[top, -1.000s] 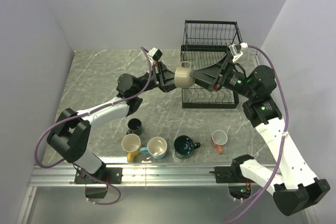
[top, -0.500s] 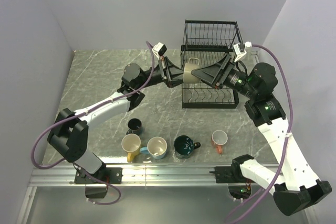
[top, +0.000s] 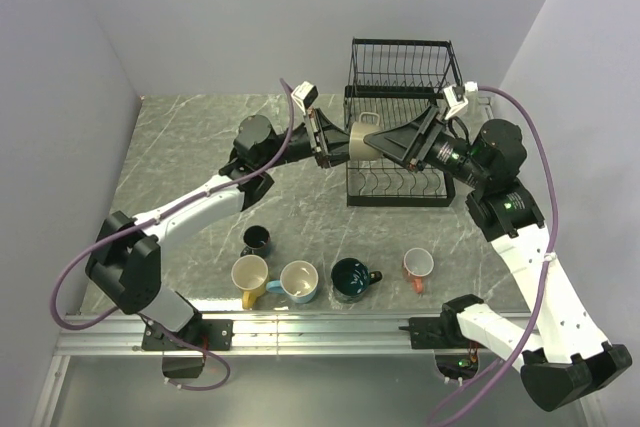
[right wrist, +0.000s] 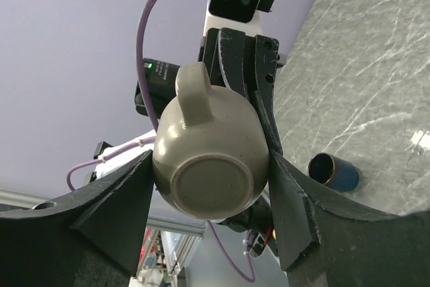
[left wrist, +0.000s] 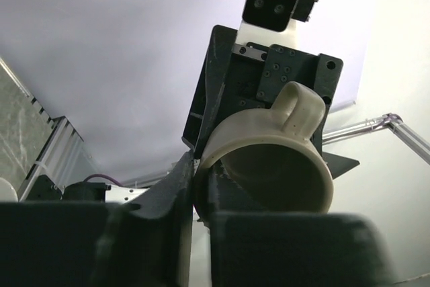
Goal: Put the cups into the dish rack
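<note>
My right gripper needs to move outward next, turn its fingers down and let go of the mug (top: 357, 139) on the rack's upper level (top: 425, 70), because that level is farther out than the gripper.
The olive-grey mug (top: 357, 139) hangs in the air just left of the black wire dish rack (top: 400, 97). My left gripper (top: 335, 143) is shut on its rim, one finger inside and one outside (left wrist: 199, 169). In the right wrist view the mug's base (right wrist: 211, 183) faces the camera with the handle up. My right gripper (right wrist: 210, 166) has closed onto the mug, and both fingers touch its sides. On the table near the front stand the navy cup (top: 256, 240), yellow cup (top: 250, 275), light blue cup (top: 299, 281), teal cup (top: 351, 278) and orange-pink cup (top: 417, 266).
The rack stands at the back right against the wall, its lower tray (top: 398, 187) right below my right arm. The two arms meet nose to nose over the marble table (top: 190, 147). Purple cables loop off both arms.
My left arm carried the mug right and up toward the rack. My right gripper's fingers narrowed from wide open onto the mug's sides.
</note>
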### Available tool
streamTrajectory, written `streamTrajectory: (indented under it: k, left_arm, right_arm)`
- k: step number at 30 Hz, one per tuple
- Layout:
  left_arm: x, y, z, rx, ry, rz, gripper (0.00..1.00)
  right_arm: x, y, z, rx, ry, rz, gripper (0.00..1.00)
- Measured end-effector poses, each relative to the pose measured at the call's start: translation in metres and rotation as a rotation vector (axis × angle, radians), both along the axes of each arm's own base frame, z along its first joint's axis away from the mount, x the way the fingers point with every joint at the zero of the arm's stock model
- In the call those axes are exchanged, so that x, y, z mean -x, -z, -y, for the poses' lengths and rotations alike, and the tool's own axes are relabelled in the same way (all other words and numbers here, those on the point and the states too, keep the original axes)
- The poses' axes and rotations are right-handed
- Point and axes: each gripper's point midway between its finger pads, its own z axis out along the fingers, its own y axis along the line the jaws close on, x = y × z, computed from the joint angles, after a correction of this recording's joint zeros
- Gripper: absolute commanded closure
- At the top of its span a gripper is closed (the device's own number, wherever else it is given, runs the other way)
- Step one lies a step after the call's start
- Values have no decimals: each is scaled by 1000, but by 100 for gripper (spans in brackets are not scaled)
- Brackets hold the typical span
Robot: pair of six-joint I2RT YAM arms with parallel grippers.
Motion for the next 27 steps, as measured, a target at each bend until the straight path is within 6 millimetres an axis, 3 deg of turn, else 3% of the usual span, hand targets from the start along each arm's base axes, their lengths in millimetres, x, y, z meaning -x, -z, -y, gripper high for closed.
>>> streamTrajectory:
  k: [3, 7, 20, 24, 27]
  left_arm:
    - [2, 4, 1, -30, -10, 10, 65]
    - [12, 14, 6, -88, -11, 13, 50]
    - [6, 33, -16, -231, -87, 9, 31]
    - [-2, 39, -39, -293, -164, -2, 29]
    - [-18, 51, -70, -365, -279, -36, 29]
  right_arm:
    - [1, 3, -1, 9, -8, -9, 100]
    - [9, 8, -8, 30, -54, -45, 100]
    - [16, 5, -8, 67, -71, -49, 100]
    - [13, 2, -4, 109, -46, -48, 100]
    - [9, -12, 2, 132, -21, -9, 100]
